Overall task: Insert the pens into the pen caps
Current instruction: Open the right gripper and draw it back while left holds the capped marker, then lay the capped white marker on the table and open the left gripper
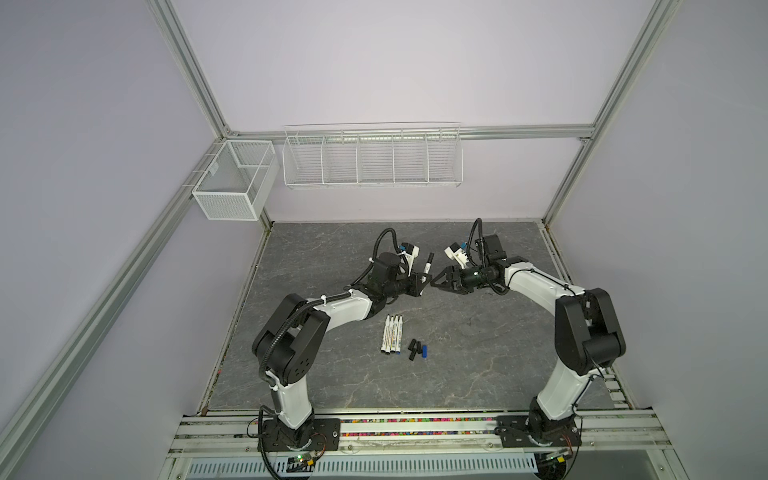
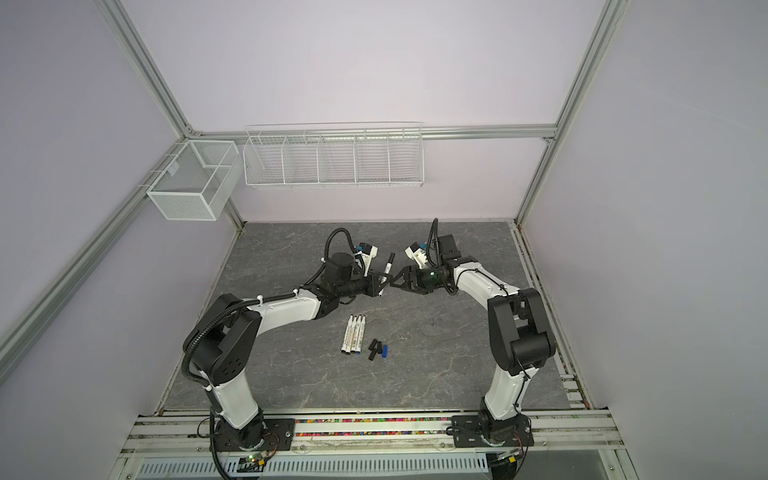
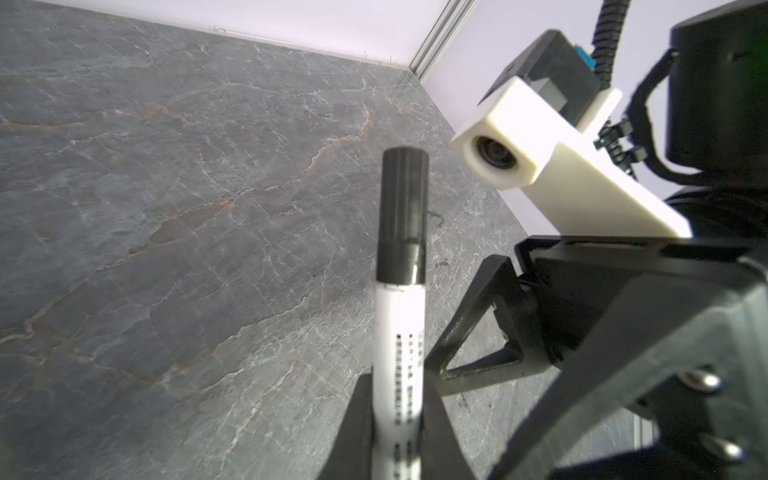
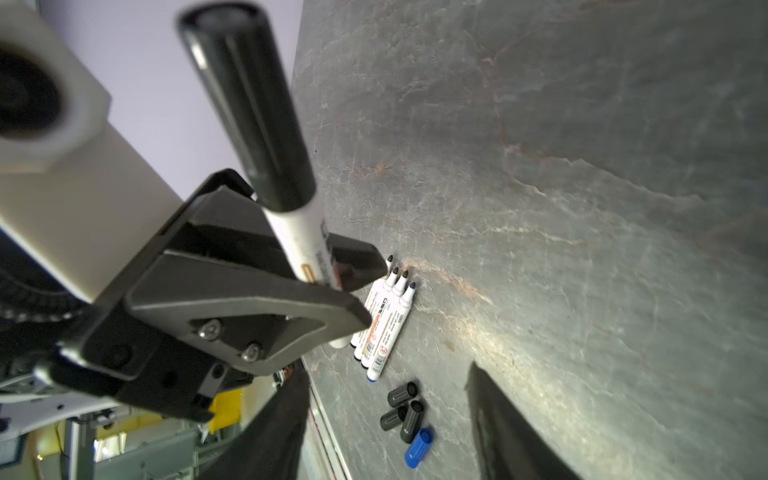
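The pen's tip has its cap on. Next, my left gripper will move down, lay the pen flat on the bare tabletop beyond the uncapped pens and let go of the pen's body.
My left gripper (image 1: 423,286) (image 3: 397,384) is shut on the white barrel of a pen (image 3: 399,353) (image 1: 428,268), held raised above the table's middle and pointing up and away. A black pen cap (image 3: 402,216) (image 4: 249,104) sits on that pen's tip. My right gripper (image 1: 434,283) (image 4: 386,370) faces it from the right, close by, open with nothing between its fingers. Several uncapped pens (image 1: 392,334) (image 4: 384,324) lie side by side on the table nearer the front. Three black pen caps (image 1: 415,348) (image 4: 401,409) and a blue pen cap (image 1: 424,351) (image 4: 419,448) lie just right of them.
The dark stone tabletop (image 1: 478,353) has aluminium rails along its edges. A white mesh box (image 1: 232,178) hangs on the left wall and a long wire rack (image 1: 372,156) on the back wall, well above the work area. Both arm bases stand at the front edge.
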{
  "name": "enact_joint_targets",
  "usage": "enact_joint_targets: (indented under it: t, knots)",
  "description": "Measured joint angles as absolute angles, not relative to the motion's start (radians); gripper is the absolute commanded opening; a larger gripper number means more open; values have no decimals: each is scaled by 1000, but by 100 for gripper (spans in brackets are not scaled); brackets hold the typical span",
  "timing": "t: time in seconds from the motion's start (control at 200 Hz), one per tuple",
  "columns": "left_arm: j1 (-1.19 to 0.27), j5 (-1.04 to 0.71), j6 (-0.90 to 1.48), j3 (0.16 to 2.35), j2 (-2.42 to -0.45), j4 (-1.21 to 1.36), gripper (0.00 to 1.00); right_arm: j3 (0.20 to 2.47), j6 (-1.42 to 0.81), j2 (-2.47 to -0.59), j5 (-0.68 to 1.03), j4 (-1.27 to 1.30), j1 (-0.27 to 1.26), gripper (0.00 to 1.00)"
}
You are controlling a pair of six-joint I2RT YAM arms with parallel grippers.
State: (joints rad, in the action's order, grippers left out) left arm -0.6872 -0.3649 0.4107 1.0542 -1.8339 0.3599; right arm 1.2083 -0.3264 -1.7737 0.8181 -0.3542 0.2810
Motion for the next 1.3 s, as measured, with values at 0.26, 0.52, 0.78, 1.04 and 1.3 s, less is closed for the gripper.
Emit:
enact_joint_targets:
  t: [0.26,0.52,0.78,1.04,1.3]
  knots:
    - [-691,-333,414,1052,-1861,355,0,1198,-409,-1654,728,-267,237,70]
    - [-638,-224,467,1056,-1886,269,0,1136,-483,-1662,602,-247,213,70]
    - [-587,-105,474,1190,-1988,17,0,1109,-532,-1699,548,-242,213,70]
    - [-589,-63,478,1267,-2020,-102,1,1109,-543,-1703,548,-225,204,70]
    - [-589,-28,488,1282,-2034,-148,25,1109,-543,-1704,552,-219,173,70]
